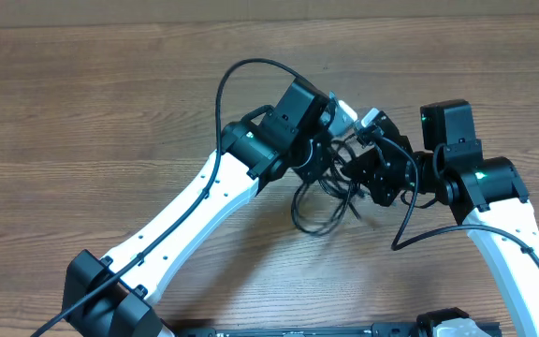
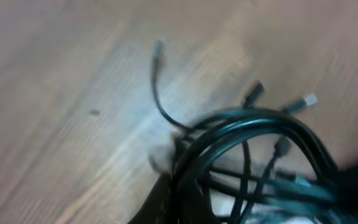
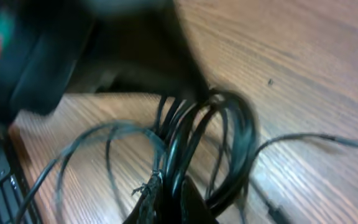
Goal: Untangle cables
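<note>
The left gripper will next carry the cables clear of the nearby right gripper and let go of them over the tabletop to the left gripper's left in the overhead view.
The cables are a bundle of thin black cords held above the wooden table between my two grippers, with loops hanging below. In the left wrist view the bundle arches past my left gripper, which is shut on it; loose plug ends stick out behind. In the right wrist view my right gripper is shut on several strands of the bundle, and one loose cord with a silver tip trails right. Overhead, the left gripper and right gripper are close together.
The wooden table surrounds the arms. A thicker black arm wire arcs over the left arm. A dark rail runs along the near edge.
</note>
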